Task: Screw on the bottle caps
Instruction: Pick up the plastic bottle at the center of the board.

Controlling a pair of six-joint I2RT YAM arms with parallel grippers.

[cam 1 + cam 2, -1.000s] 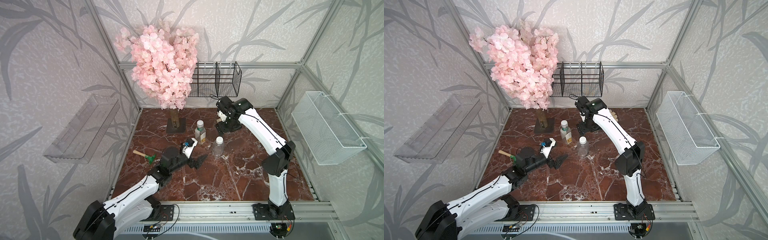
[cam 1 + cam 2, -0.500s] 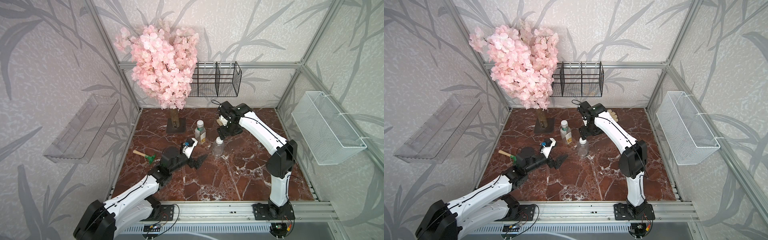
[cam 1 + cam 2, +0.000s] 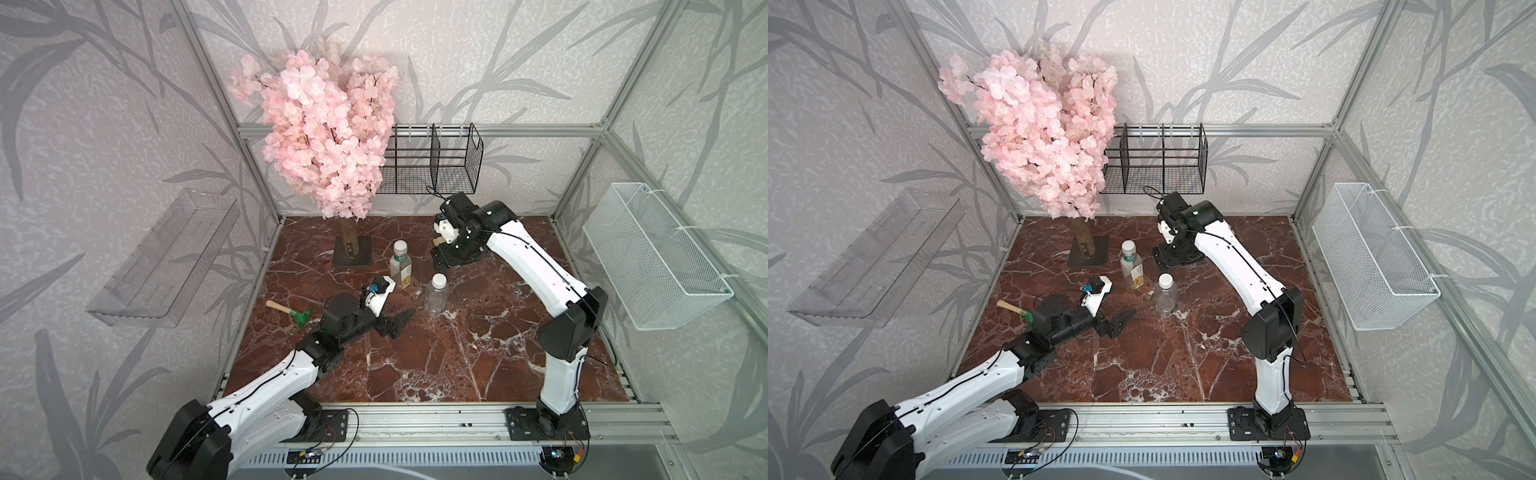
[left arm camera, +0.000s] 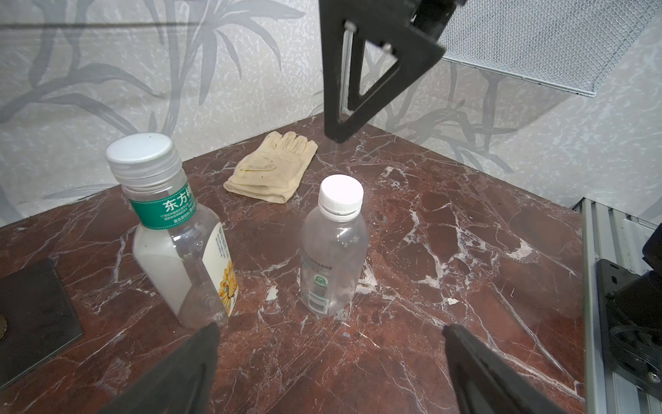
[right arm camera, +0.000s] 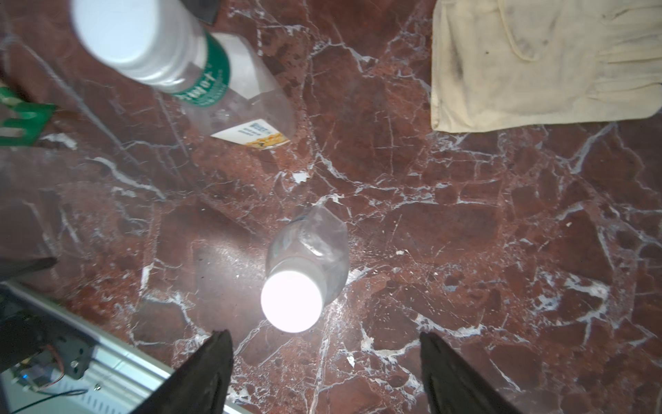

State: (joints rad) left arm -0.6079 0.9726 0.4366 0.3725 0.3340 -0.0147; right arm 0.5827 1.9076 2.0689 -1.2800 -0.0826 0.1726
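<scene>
My right gripper comes down next onto the rounder bottle's white cap (image 3: 439,281) (image 5: 292,300), still below the open fingertips, until the fingertips straddle the cap's sides.
Two clear bottles stand upright mid-table, each with a white cap on its neck. The green-banded bottle (image 3: 400,268) (image 4: 182,247) carries its cap (image 4: 141,148). To its right, the rounder bottle (image 3: 436,295) (image 4: 331,251) has its cap (image 5: 292,301) on. My left gripper (image 3: 401,324) (image 4: 331,328) is held well above the table in front of the bottles, open and empty. Open and holding nothing, my right gripper (image 3: 455,259) (image 5: 324,335) points down just behind and above the rounder bottle's cap without touching it.
A cream glove (image 4: 272,168) lies behind the bottles near the back right. A green hand rake with a wooden handle (image 3: 291,311) lies at the left. The blossom tree (image 3: 328,133) stands on a dark base (image 3: 352,251) at back left. Wire baskets (image 3: 432,166) (image 3: 656,257) hang on the walls.
My right gripper has dipped toward the rounder bottle's cap and then moved back and up, away from it. The left arm and both bottles have stayed put.
</scene>
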